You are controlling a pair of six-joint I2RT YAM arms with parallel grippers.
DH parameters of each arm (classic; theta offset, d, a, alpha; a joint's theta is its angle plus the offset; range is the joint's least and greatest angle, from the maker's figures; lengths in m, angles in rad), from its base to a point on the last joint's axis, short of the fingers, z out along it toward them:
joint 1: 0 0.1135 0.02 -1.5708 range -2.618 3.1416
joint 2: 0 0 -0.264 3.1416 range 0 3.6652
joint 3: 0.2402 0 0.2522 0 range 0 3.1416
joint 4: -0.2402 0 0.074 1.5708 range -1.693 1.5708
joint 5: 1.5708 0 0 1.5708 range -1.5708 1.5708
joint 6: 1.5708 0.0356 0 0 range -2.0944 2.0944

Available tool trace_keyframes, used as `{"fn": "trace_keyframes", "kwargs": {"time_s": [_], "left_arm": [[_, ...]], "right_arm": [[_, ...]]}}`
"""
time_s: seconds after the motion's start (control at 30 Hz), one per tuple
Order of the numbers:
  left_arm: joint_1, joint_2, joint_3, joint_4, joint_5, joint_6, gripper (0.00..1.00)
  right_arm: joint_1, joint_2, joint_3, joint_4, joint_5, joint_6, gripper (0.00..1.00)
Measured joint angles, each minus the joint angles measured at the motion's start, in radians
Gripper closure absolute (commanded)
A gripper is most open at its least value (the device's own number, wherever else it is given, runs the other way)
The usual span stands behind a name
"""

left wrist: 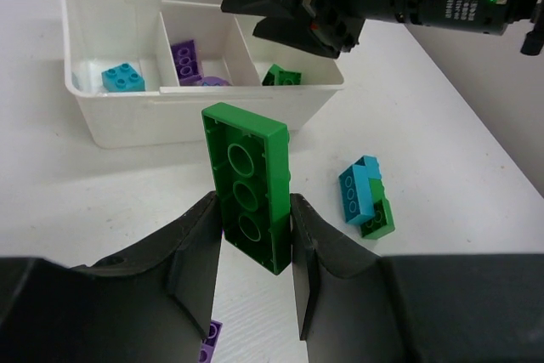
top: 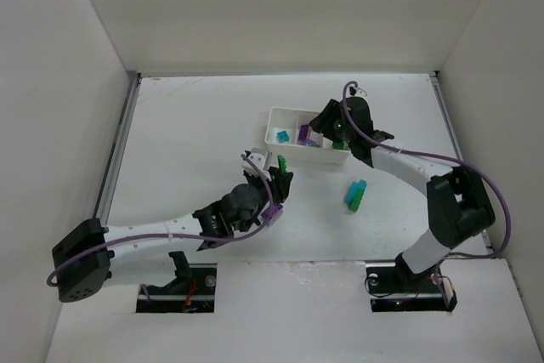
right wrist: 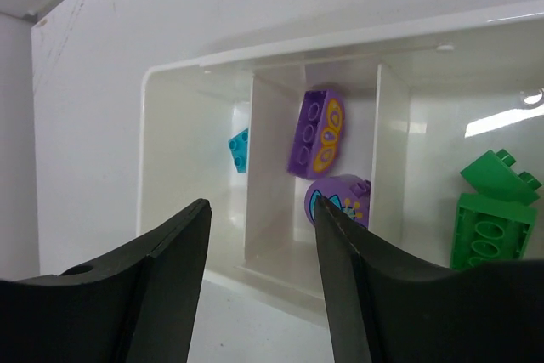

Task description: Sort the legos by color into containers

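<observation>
My left gripper reaches outward next, to its right in the top view, over the green bricks' compartment [top: 338,144] [left wrist: 293,75] and lets go of the matching brick.
My left gripper [left wrist: 255,248] is shut on a long green brick [left wrist: 251,184], held upright above the table in front of the white tray [left wrist: 110,125]; it shows in the top view too [top: 281,164]. The tray [top: 280,113] holds a teal brick [left wrist: 123,78] in its left compartment, purple bricks [right wrist: 316,132] in the middle one and green bricks [right wrist: 493,218] in the right one. My right gripper [right wrist: 259,269] is open and empty, hovering over the tray's edge. A teal-and-green stack [top: 356,195] lies on the table right of the tray.
A small purple brick [left wrist: 208,342] lies on the table under my left gripper. White walls enclose the table on three sides. The right arm [top: 399,163] reaches over the tray's right end.
</observation>
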State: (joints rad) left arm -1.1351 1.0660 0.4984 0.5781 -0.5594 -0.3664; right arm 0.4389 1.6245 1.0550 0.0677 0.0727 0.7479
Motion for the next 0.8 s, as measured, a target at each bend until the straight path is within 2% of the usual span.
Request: {"fn": "trace_keyframes", "kwargs": {"time_s": [0.13, 0.2, 0.47, 0.63, 0.8], "left_arm": [[0.02, 0.084, 0.068, -0.008, 0.037, -0.019, 0.79], [0.037, 0.146, 0.127, -0.013, 0.066, -0.027, 0.79], [0.122, 0.475, 0.461, -0.06, 0.212, -0.066, 0.8], [0.152, 0.647, 0.62, -0.115, 0.251, -0.076, 0.8], [0.167, 0.798, 0.797, -0.215, 0.277, -0.078, 0.8]], "right_arm": [[-0.008, -0.13, -0.099, 0.02, 0.035, 0.017, 0.78], [-0.025, -0.248, -0.188, 0.03, 0.071, 0.035, 0.84], [-0.107, -0.695, -0.512, 0.036, 0.226, 0.106, 0.93], [-0.098, -0.86, -0.648, -0.015, 0.307, 0.129, 0.93], [-0.084, -0.92, -0.733, -0.032, 0.373, 0.14, 0.9]]}}
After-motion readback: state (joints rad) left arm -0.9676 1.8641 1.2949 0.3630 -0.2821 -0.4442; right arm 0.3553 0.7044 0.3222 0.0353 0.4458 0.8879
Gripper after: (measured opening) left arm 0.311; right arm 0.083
